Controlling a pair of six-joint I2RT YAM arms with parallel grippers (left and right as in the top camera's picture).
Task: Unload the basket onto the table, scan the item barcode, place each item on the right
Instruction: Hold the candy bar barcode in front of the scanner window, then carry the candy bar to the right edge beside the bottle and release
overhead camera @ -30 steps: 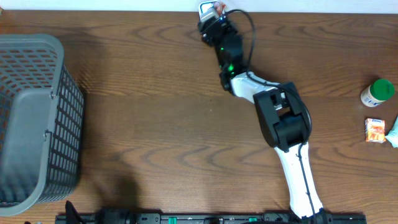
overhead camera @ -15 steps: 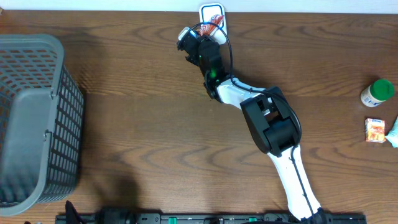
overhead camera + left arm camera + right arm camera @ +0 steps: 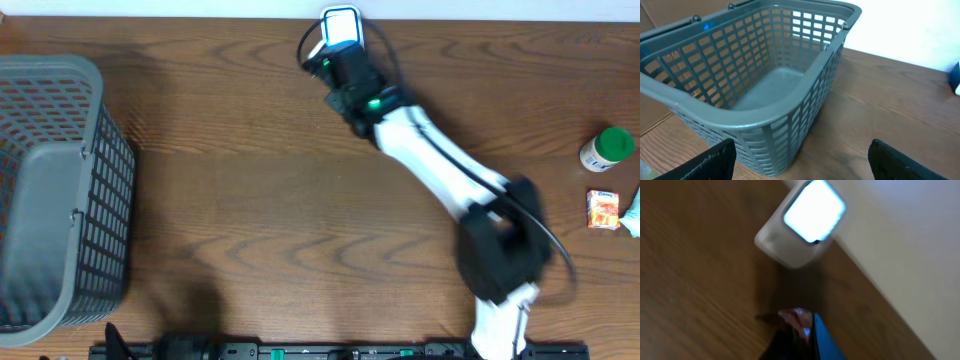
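Note:
My right gripper will swing across to the right in the overhead view and go down to release the item, because there is bare tabletop by the orange packet.
The scanner [image 3: 340,24], a small white box with a lit window, stands at the table's far edge; the right wrist view shows it [image 3: 809,220] just ahead of the fingers. My right gripper [image 3: 328,55] hovers right in front of it, shut on the item. The item [image 3: 796,319] is a small reddish, shiny packet, pinched at the gripper [image 3: 807,332] tip beside a blue fingertip [image 3: 826,342]. From overhead the item is hidden under the wrist. My left gripper [image 3: 800,165] stands open with nothing in it, facing the basket, and its fingertips show at the lower left edge of the overhead view.
A grey mesh basket [image 3: 100,150] sits at the table's left edge, and the left wrist view shows its inside [image 3: 805,107] bare. At the far right are a green-capped bottle [image 3: 608,148], a small orange packet [image 3: 602,209] and a white-teal object [image 3: 632,216].
The right arm has swung: its gripper went left past the scanner, then came back in front of it, and the elbow moved right and toward the near edge. The left arm has not moved.

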